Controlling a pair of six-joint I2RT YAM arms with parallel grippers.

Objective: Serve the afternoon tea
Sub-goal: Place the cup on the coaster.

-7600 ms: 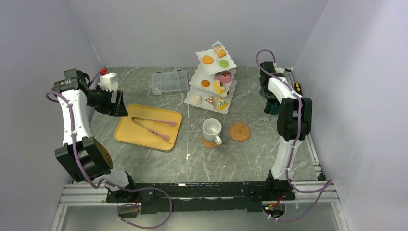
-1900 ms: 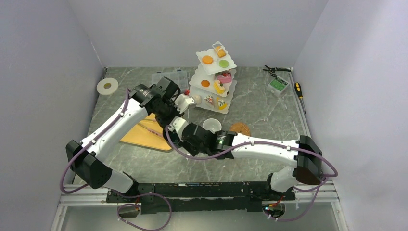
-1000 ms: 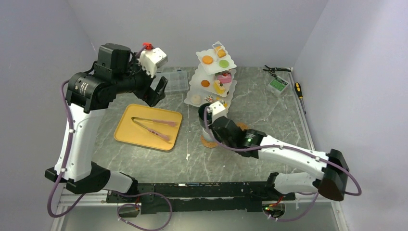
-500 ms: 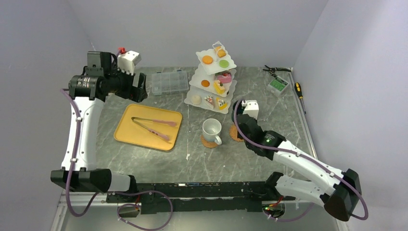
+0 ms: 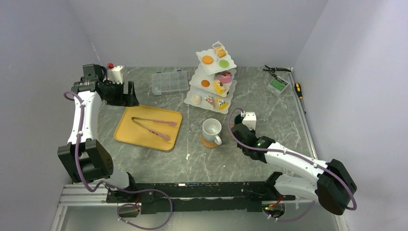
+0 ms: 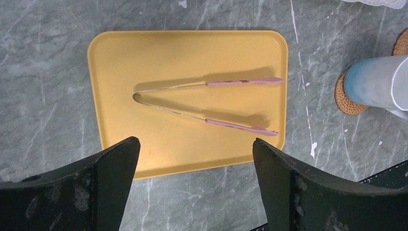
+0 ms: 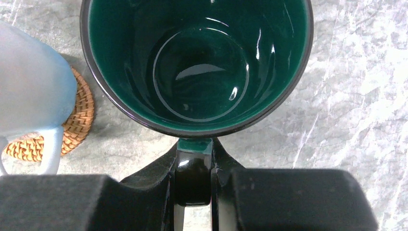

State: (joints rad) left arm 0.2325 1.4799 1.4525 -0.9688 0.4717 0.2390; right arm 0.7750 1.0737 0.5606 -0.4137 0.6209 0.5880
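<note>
The white mug is on the other coaster, so my right gripper will next lower the upright green mug onto the second coaster [image 5: 233, 133] below and let go of the green mug's handle.
The dark-green mug [image 7: 197, 62] hangs upright in front of my right gripper [image 7: 194, 154], which is shut on its handle. In the top view that gripper [image 5: 236, 129] sits just right of the white mug [image 5: 211, 129], and the arm hides the green mug there. The white mug stands on a woven coaster [image 5: 208, 143]. A second coaster [image 6: 402, 42] peeks in at the edge of the left wrist view. The white three-tier stand [image 5: 230, 64] holds several toy pastries [image 5: 207, 59]. My left gripper [image 5: 129, 94] is open above the table's back left.
A yellow tray [image 5: 126, 132] with pink tongs [image 5: 153, 126] lies left of the white mug. A clear compartment box [image 5: 169, 82] sits behind it. Pliers, a small green box [image 5: 277, 84] and a screwdriver [image 5: 298, 89] lie at the back right.
My right gripper has carried the dark-green mug from in front of the stand to the right of the white mug, covering the second coaster. My left arm has swung back left and lower.
</note>
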